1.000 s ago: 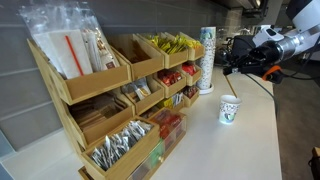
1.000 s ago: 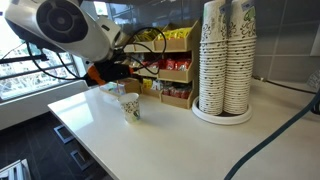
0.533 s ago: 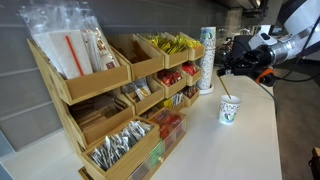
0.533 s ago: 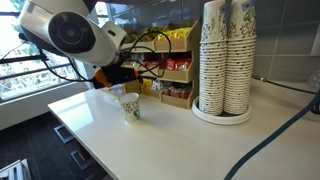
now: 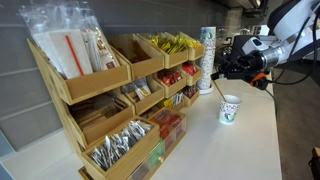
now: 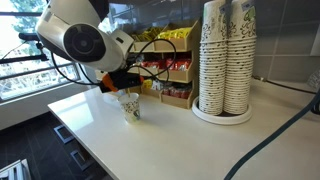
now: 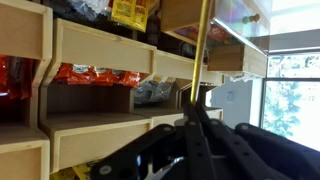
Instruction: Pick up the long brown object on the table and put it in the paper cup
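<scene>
The gripper moves down slightly over the open rim of the paper cup point(image 5: 230, 110) below next, then releases the long brown object.
My gripper point(image 5: 226, 70) hangs over the white table point(image 5: 250, 140), just above the paper cup point(image 5: 230, 110), which is white with a green print. It is shut on the long brown object point(image 5: 219, 87), a thin wooden stick that slants down from the fingers towards the cup's rim. The stick's tip is inside the cup. In the wrist view the stick point(image 7: 203, 50) runs straight out from between the closed fingers point(image 7: 195, 118), with the rack behind it. In an exterior view the gripper point(image 6: 120, 82) is right above the cup point(image 6: 131, 106); the thin stick shows there too, running down from the gripper to the cup.
The tiered wooden rack point(image 5: 110, 110) of packets lines the wall next to the cup. A tall stack of patterned cups point(image 5: 206, 60) stands beyond it and also shows in an exterior view point(image 6: 226, 60). Yellow packets sit on the rack's top tier.
My gripper has moved with the stick towards the rack and down, closer over the paper cup. The cup has not moved.
</scene>
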Robot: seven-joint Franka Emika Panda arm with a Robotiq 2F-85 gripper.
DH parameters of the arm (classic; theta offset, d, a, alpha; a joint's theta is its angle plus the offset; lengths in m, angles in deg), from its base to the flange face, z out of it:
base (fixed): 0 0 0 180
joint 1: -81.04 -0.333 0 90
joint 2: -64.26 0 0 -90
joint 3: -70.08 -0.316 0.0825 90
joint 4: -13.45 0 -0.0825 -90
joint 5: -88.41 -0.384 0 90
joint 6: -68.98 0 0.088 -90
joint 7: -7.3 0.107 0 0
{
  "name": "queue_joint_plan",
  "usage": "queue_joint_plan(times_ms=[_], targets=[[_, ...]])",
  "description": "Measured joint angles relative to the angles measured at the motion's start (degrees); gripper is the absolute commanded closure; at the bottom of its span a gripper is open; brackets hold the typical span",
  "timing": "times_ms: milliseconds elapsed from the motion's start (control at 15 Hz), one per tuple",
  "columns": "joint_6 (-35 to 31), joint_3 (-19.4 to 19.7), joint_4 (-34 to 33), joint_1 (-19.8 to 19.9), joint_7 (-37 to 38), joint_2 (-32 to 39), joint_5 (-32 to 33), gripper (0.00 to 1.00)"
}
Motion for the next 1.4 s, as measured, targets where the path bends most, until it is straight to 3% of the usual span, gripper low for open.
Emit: queue_joint_plan(times_ms=[333,400,533,1067,1200,1400], targets=[[-0.02,0.0,-0.51,1.46,0.0,1.65,-0.88,0.99],[-0.02,0.0,-0.54,1.57,0.0,1.9,-0.89,0.73],[-0.01,0.0,-0.59,1.73,0.0,2.28,-0.89,0.67],[0.57,0.07,-1.32,2.19,0.03,2.72,-0.89,0.1],[0.83,0.07,-1.68,2.47,0.04,2.72,-0.89,0.0],[0.63,0.03,-1.99,2.73,0.42,2.68,-0.33,0.0]])
